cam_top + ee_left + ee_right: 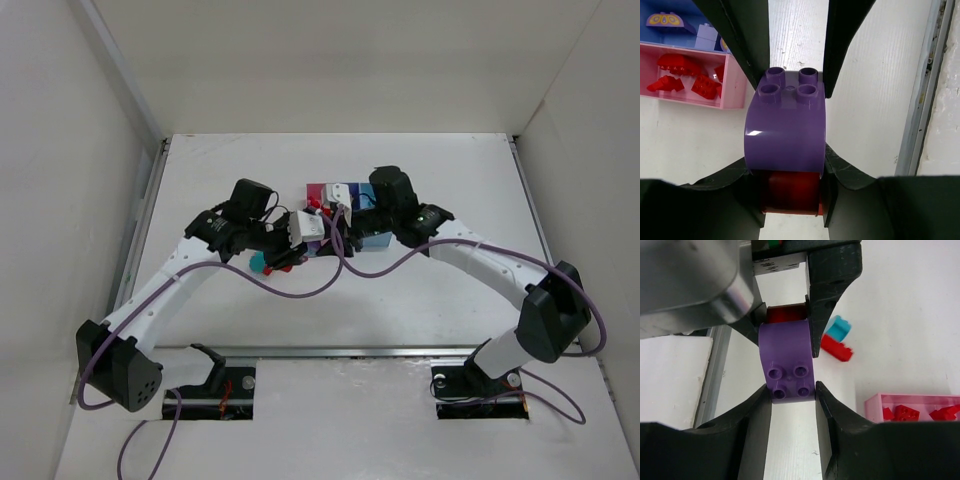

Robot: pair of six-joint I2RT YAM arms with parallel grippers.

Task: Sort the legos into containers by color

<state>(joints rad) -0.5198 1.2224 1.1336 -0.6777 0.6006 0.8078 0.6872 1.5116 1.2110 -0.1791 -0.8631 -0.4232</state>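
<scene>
My right gripper needs to pull the purple brick off the red one next, then move outward over that bin (354, 193) and lower. The purple-blue bin holds the purple pieces.
A purple brick (785, 130) with a red brick (790, 192) stuck to its end hangs between both grippers above the table, left of the containers. My left gripper (790, 170) is shut on the red-and-purple pair. My right gripper (792, 390) is shut on the studded end of the purple brick (788, 360). In the top view the two grippers, left (300, 240) and right (338, 230), meet tip to tip. The pink bin (735, 92) holds several red bricks (680, 75). The purple-blue bin (685, 42) holds purple pieces. The light blue bin (378, 240) is mostly hidden by the right arm.
A teal brick (840, 328) and a red brick (836, 348) lie loose on the table under the left arm, also seen in the top view (262, 263). A metal rail (927, 85) runs along the table's left edge. White walls enclose the table.
</scene>
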